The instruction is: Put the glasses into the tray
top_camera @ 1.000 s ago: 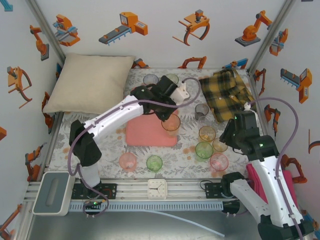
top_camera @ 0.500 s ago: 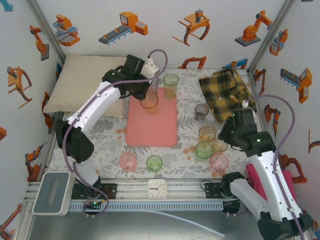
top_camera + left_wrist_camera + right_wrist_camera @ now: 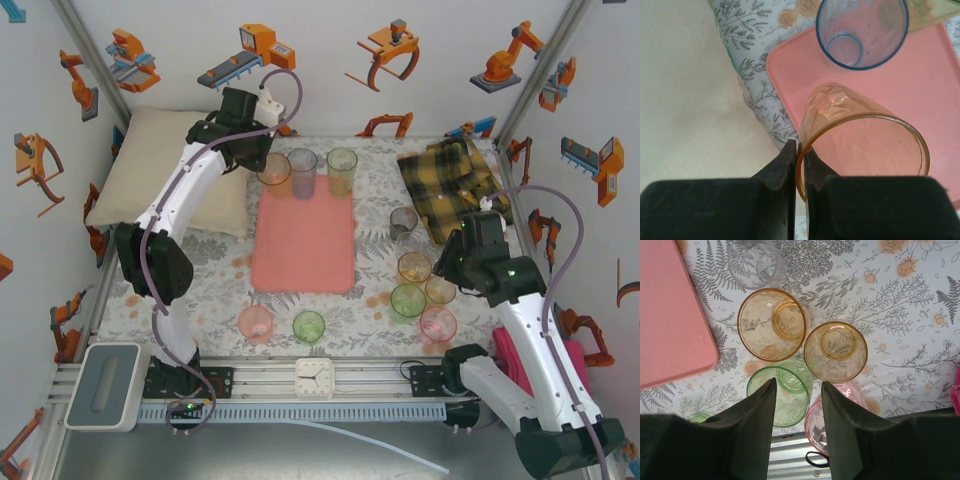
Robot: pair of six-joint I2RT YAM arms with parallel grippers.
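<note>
My left gripper should lower the orange glass outward into the tray's far corner (image 3: 790,65) next and release it.
My left gripper (image 3: 801,155) is shut on the rim of an orange glass (image 3: 860,145), held over the far left corner of the salmon-pink tray (image 3: 303,245). I cannot tell whether the glass touches the tray. A blue-grey glass (image 3: 302,172) and a green glass (image 3: 342,170) stand upright on the tray's far end. My right gripper (image 3: 797,382) hangs open above a cluster on the cloth right of the tray: a green glass (image 3: 780,395), an orange one (image 3: 771,322), an amber one (image 3: 836,350) and a pink one (image 3: 832,425). It holds nothing.
A smoky glass (image 3: 403,222) stands beside a yellow plaid shirt (image 3: 455,185) at the back right. A pink glass (image 3: 255,322) and a green glass (image 3: 308,325) stand near the front edge. A cream pillow (image 3: 175,165) lies at the back left, close to my left arm.
My left arm has carried the orange glass from the tray's right side, near the middle, to its far left corner. The right arm has barely moved.
</note>
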